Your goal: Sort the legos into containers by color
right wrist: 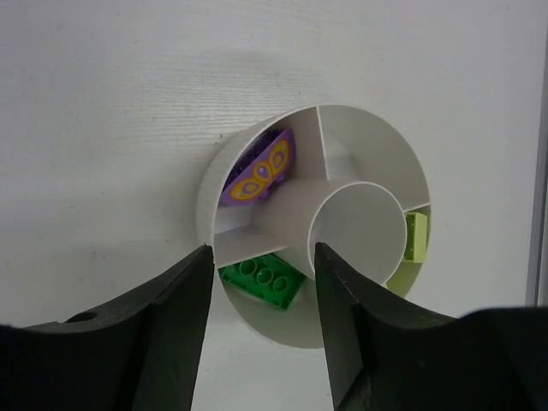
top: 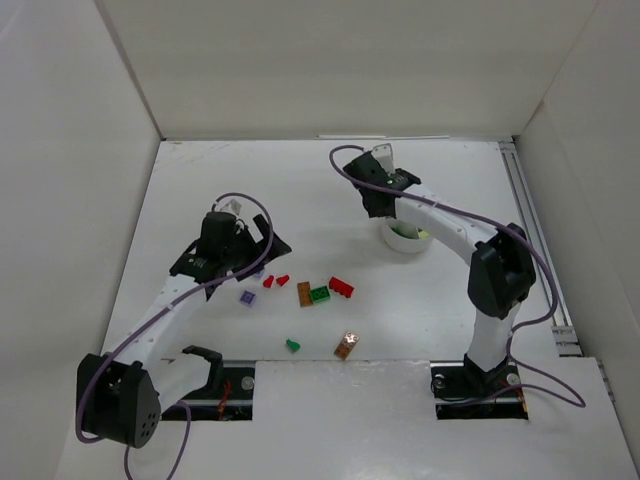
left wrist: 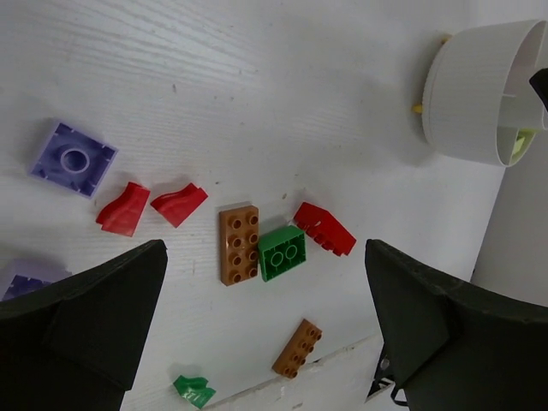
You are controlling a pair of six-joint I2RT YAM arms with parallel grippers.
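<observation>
My left gripper will move back and down with a turn, onto the purple piece nearer the table's front edge point(top: 248, 297) point(left wrist: 31, 278), because that piece lies clear of the red pieces.
Loose legos lie on the table: two small red pieces point(left wrist: 124, 210) point(left wrist: 178, 204), a purple square point(left wrist: 74, 157), a brown brick point(left wrist: 239, 244) touching a green brick point(left wrist: 282, 253), a red brick point(left wrist: 324, 228), a second brown brick point(left wrist: 297, 348) and a small green piece point(left wrist: 193, 390). My left gripper point(left wrist: 265, 248) point(top: 268, 245) is open and empty, hovering above them. The round white dish point(top: 405, 238) point(right wrist: 257, 330) holds a purple piece point(right wrist: 257, 171), a green brick point(right wrist: 264, 279) and a pale yellow brick point(right wrist: 415, 236) in separate compartments. My right gripper point(right wrist: 263, 253) is open and empty above the dish.
White walls enclose the table on the left, back and right. A metal rail point(top: 535, 235) runs along the right side. Another purple piece point(left wrist: 21, 278) shows partly behind my left finger. The table's front edge lies just past the second brown brick point(top: 346, 345).
</observation>
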